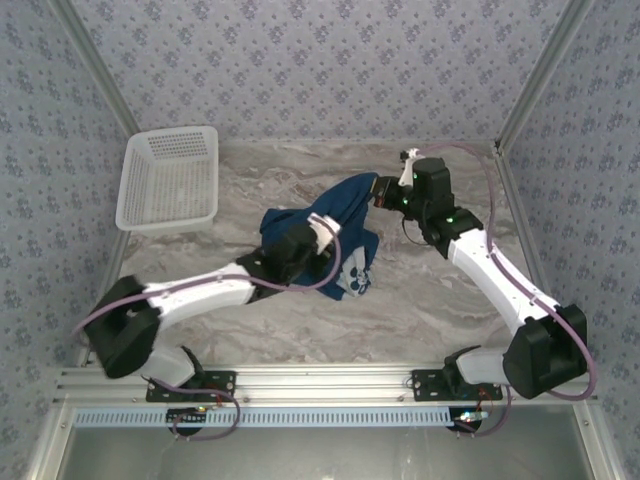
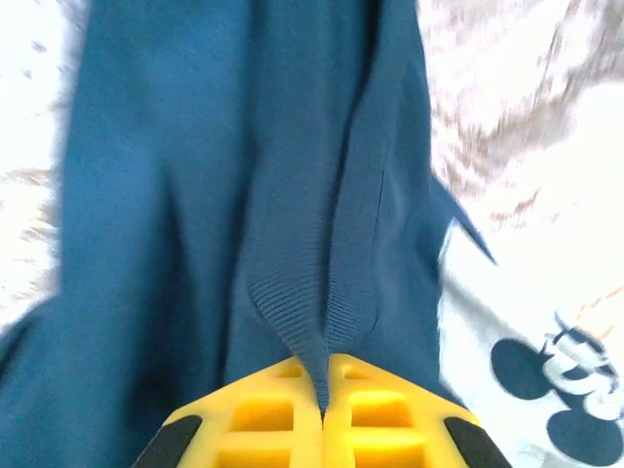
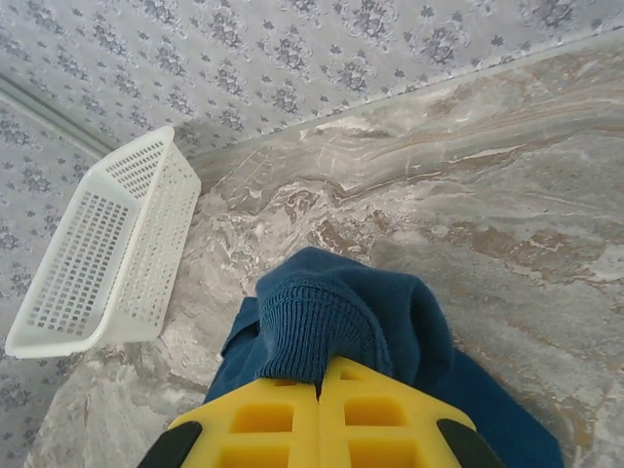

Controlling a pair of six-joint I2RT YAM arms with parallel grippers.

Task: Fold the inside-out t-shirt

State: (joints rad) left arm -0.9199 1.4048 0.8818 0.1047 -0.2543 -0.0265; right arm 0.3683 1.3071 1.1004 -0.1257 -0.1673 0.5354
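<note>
The t-shirt is lying bunched. I will lift my left gripper, then swing it toward the basket and, still above the marble beside it, let go of the t-shirt's ribbed piece.
The navy t-shirt [image 1: 335, 215] lies bunched, held by both grippers, on the middle of the marble table, its whitish print patch [image 1: 352, 277] showing at the lower right. My left gripper [image 1: 318, 232] is shut on a ribbed band of the t-shirt [image 2: 322, 292], which runs up between the yellow fingers [image 2: 263, 419]. The print patch [image 2: 546, 361] shows at the right of that view. My right gripper [image 1: 385, 192] is shut on a ribbed edge of the t-shirt [image 3: 312, 327], bunched above the yellow fingers [image 3: 380, 419].
A white lattice basket [image 1: 170, 178] lies at the back left of the table; the right wrist view has the basket [image 3: 107, 258] tilted at the left. Patterned walls close the table [image 1: 450, 300] at the back and sides.
</note>
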